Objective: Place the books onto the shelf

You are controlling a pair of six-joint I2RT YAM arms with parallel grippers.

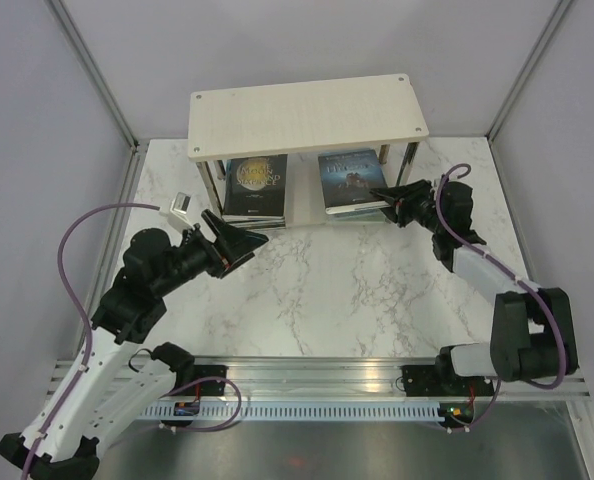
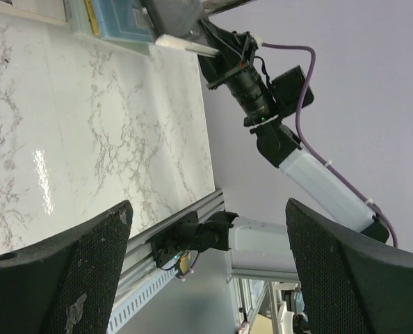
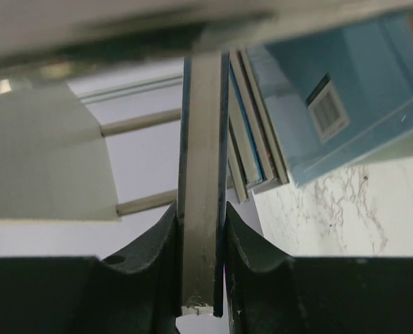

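Observation:
My right gripper moves down a little next, eases the dark blue book (image 3: 203, 139) onto the stack (image 3: 254, 139) below it and releases. The book already reaches beneath the shelf's top board.
The shelf (image 1: 307, 112) stands at the back of the table, its pale top board over two flat stacks of books. The left stack (image 1: 255, 185) shows a dark cover with gold lettering. My left gripper (image 1: 239, 240) hangs open just in front of it, its fingers (image 2: 74, 278) wide apart with nothing between them. The right stack (image 1: 349, 178) is topped by a dark blue book (image 3: 203, 139), which my right gripper (image 1: 385, 197) is shut on at its right edge. In the right wrist view this book stands edge-on between the pads (image 3: 158, 243), beside other books (image 3: 252, 139) and a light blue one (image 3: 345, 97).
A small white fitting sits on the left arm's wrist, where the purple cable ends. Slim metal posts (image 1: 409, 160) hold up the shelf's top board. Grey walls close in the back and sides. An aluminium rail (image 1: 317, 375) runs along the near edge.

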